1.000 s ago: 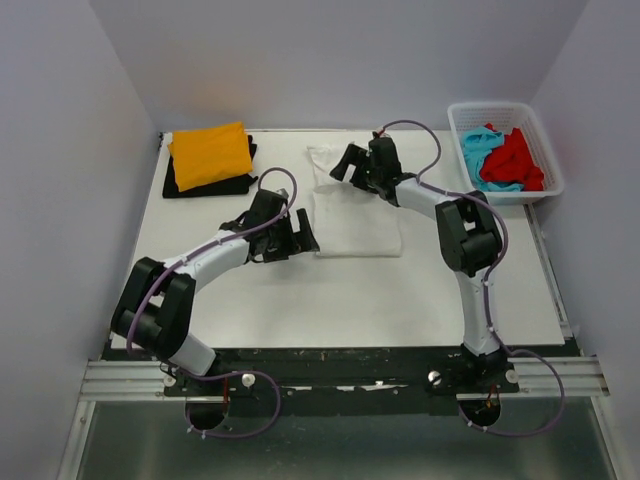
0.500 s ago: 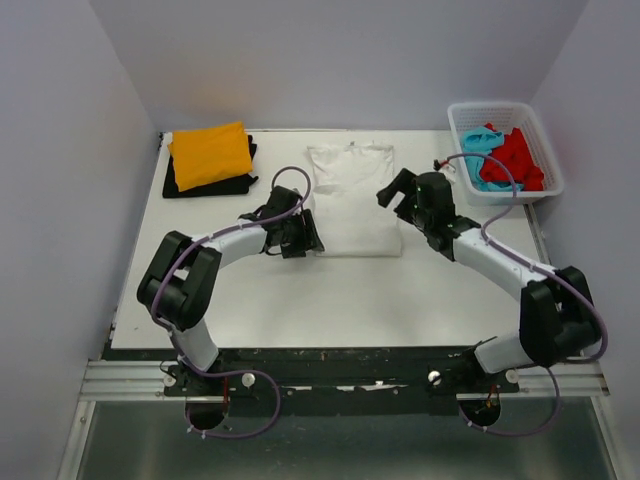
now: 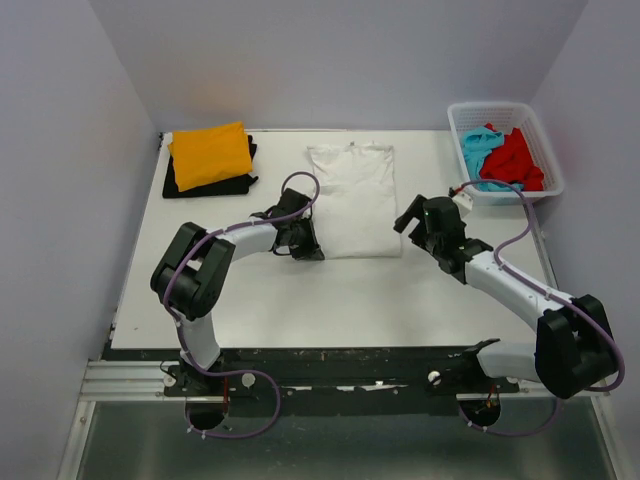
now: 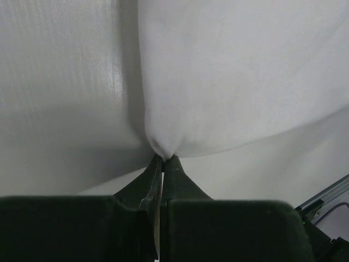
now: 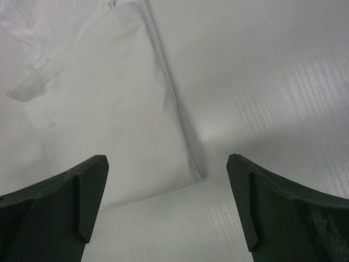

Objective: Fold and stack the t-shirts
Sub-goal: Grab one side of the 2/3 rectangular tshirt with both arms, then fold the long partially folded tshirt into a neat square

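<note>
I will next lower the fingers of my right gripper backward around the shirt's free near corner [image 5: 198, 175], because it lies below and back from that gripper. My left gripper holds the other corner.
The white t-shirt [image 3: 352, 200] lies folded into a long strip in the middle of the table. My left gripper [image 3: 305, 240] is at its near left corner and shut on it; in the left wrist view a pinch of white cloth [image 4: 229, 71] sits between the closed tips [image 4: 162, 157]. My right gripper [image 3: 410, 218] hovers open just right of the shirt's near right corner. The right wrist view shows that corner [image 5: 109, 109] between the wide-apart fingers [image 5: 166, 161], untouched. An orange t-shirt [image 3: 210, 153] lies folded on a black one [image 3: 205, 184] at the back left.
A white lattice basket [image 3: 505, 108] at the back right holds a red t-shirt [image 3: 515, 160] and a turquoise one [image 3: 480, 160]. Grey walls enclose the table on three sides. The arm bases stand at the near edge.
My left gripper closed on the white shirt's near left corner. My right arm swung from the shirt's far end back to its near right corner, staying open.
</note>
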### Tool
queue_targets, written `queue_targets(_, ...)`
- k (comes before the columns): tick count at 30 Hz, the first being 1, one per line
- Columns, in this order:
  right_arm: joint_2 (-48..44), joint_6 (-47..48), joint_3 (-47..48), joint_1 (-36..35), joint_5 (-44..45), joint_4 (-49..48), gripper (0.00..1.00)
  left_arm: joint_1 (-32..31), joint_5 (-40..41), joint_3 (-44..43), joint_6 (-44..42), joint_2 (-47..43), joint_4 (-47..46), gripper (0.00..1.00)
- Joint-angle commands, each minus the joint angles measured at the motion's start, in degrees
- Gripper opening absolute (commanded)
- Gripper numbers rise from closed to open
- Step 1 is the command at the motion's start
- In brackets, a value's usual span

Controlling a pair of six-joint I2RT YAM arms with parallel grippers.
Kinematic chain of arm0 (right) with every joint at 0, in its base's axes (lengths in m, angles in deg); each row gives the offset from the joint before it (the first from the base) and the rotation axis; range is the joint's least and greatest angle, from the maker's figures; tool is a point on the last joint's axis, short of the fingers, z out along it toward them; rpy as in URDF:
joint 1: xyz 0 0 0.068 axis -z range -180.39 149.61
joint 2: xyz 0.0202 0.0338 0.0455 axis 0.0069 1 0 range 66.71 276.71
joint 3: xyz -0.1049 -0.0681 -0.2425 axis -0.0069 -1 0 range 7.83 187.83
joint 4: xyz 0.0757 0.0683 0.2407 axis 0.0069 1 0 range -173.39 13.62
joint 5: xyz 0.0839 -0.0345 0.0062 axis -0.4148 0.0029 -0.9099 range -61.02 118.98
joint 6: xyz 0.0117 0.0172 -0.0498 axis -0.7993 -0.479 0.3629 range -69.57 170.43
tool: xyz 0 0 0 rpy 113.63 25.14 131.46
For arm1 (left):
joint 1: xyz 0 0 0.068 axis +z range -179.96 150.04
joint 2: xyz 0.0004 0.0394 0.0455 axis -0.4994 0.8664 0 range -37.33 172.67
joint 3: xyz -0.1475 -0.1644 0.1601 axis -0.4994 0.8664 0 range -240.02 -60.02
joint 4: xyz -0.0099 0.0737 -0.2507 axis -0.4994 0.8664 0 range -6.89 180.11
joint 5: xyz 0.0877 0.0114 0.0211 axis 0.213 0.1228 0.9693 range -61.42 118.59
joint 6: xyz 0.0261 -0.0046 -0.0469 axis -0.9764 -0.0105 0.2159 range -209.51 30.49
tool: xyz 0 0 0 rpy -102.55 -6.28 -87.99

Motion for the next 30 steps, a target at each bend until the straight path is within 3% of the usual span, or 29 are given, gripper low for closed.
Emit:
queue_targets(1,-0.65,-0.33,-2.64,-0.06,-2.39,4.74,1.0,-0.37,2.66,-1.87,0.03,0.63,1.64,0.0)
queue_targets(6,3.09,-1.91,-3.86,-0.03,-7.42,5.02,1.0,-0.41,1.8,-0.33,-0.63,-0.26,-0.59,0.0)
queue_targets(9,6.31,-2.88,-4.33,0.0,-8.83,3.19,0.94,-0.37,2.26,0.05,-0.62,-0.25,-0.29,0.0)
queue_targets(13,8.92,-3.59,-4.54,0.01,-6.25,1.78,0.77,-0.37,2.57,0.42,-0.5,-0.22,-0.65,0.0)
queue_targets(20,12.87,-3.39,-5.12,-0.04,-9.59,-1.91,0.49,-0.44,3.22,0.43,-0.68,-0.29,-1.47,0.0)
queue_targets(25,14.84,-3.18,-5.49,-0.05,-11.58,-3.34,0.43,-0.37,4.06,0.14,-0.72,0.09,-1.95,0.0)
queue_targets(28,15.39,-3.16,-6.4,-0.07,-12.43,-6.0,0.31,-0.42,4.1,0.71,-0.82,-0.07,-2.83,0.0)
queue_targets(30,16.05,-2.66,-6.55,-0.07,-13.68,-6.69,0.16,-0.4,4.64,1.16,-0.73,-0.17,-3.4,0.0)
